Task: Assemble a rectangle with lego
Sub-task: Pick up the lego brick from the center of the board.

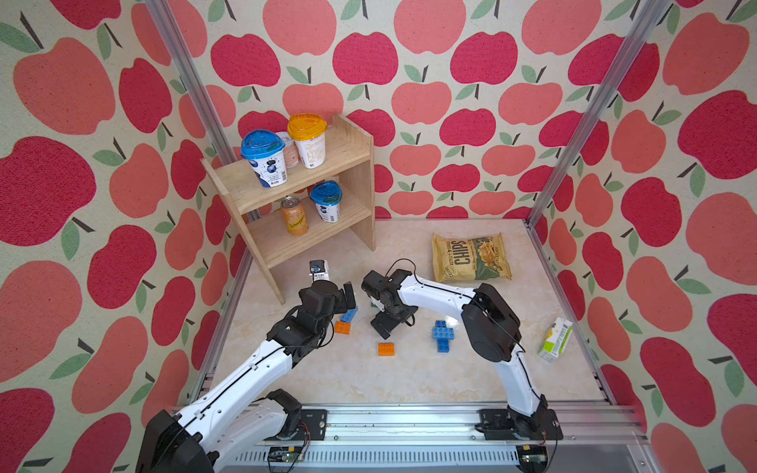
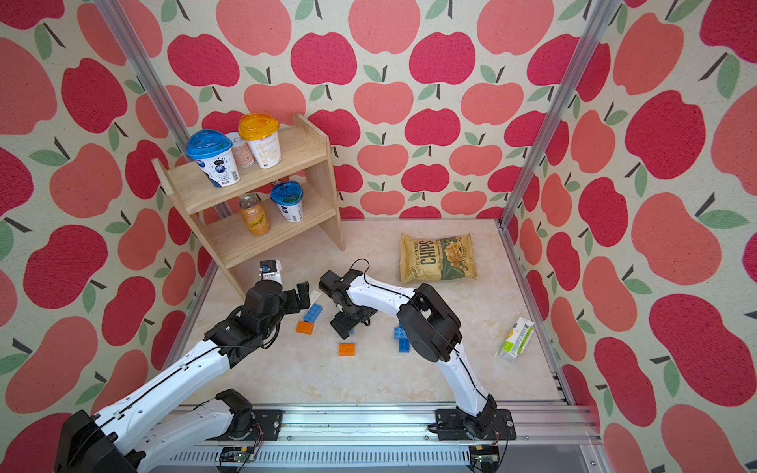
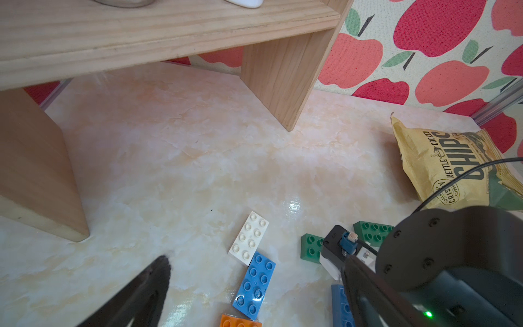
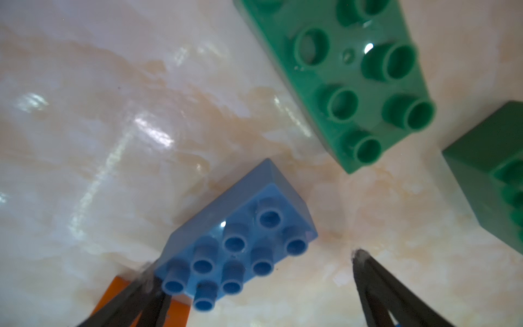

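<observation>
The blue brick (image 4: 238, 237) lies slanted between the right gripper's fingers, with one end reaching outward of them, so the right gripper needs to move outward, stay low and close its fingers on the brick.
The lego bricks lie loose on the marbled table top (image 1: 409, 381). In the left wrist view a white brick (image 3: 249, 239) touches a blue brick (image 3: 254, 286), with an orange brick (image 3: 240, 321) beside that and two green bricks (image 3: 311, 246) further off. My left gripper (image 3: 254, 262) hangs open above the white and blue pair, holding nothing. My right gripper (image 4: 254, 263) is open and low over another blue brick (image 4: 240, 235), which lies between its fingers, close to one of them. A green brick (image 4: 353, 79) lies beyond. In a top view the left gripper (image 1: 342, 305) and right gripper (image 1: 385, 325) are close together.
A wooden shelf (image 1: 352, 164) with cups and a can stands at the back left, close to my left gripper. A chips bag (image 1: 471, 258) lies at the back right, a small carton (image 1: 555, 340) at the right. A lone orange brick (image 1: 386, 349) and stacked blue bricks (image 1: 442, 333) lie nearer the front.
</observation>
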`<state>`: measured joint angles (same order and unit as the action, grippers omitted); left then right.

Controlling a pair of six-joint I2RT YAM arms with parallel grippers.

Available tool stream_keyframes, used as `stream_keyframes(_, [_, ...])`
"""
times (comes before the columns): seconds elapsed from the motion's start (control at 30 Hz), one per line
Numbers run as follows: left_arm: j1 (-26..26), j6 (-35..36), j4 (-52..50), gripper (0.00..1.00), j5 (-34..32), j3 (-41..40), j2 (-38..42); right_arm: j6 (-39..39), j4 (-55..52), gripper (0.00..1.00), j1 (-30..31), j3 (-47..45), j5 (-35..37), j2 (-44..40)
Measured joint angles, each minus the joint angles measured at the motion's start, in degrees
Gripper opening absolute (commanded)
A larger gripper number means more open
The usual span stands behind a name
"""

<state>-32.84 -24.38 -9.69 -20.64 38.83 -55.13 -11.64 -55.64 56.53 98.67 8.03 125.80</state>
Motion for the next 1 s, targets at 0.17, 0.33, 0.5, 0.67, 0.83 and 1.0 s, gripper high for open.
stream_keyframes(0.17, [0.26,0.00,0.00,0.97,0.11,0.00,0.00,-1.07,-0.48,0.96,-1.66,2.21,0.17,1.36])
stream_keyframes(0.33, [0.57,0.02,0.02,0.97,0.20,0.00,-0.02,-2.32,-0.81,0.91,-2.71,5.11,-0.04,3.19])
stream_keyframes(0.5, [0.57,0.02,0.00,0.97,0.50,0.00,-0.02,-3.54,-0.76,0.84,-2.93,6.01,-1.11,3.80])
stream_keyframes(0.67, [0.61,0.02,0.00,0.97,0.52,-0.02,-0.02,-5.35,-0.81,0.81,-2.93,5.97,-1.99,3.80])
stream_keyframes(0.83, [0.61,0.00,0.00,0.97,0.55,-0.02,-0.02,-7.78,-0.50,0.53,-2.60,5.22,-3.08,3.54])
stream_keyframes(1.0, [0.61,0.00,0.02,0.97,0.59,-0.02,-0.02,-9.73,-0.31,0.43,-1.88,4.48,-2.58,3.06])
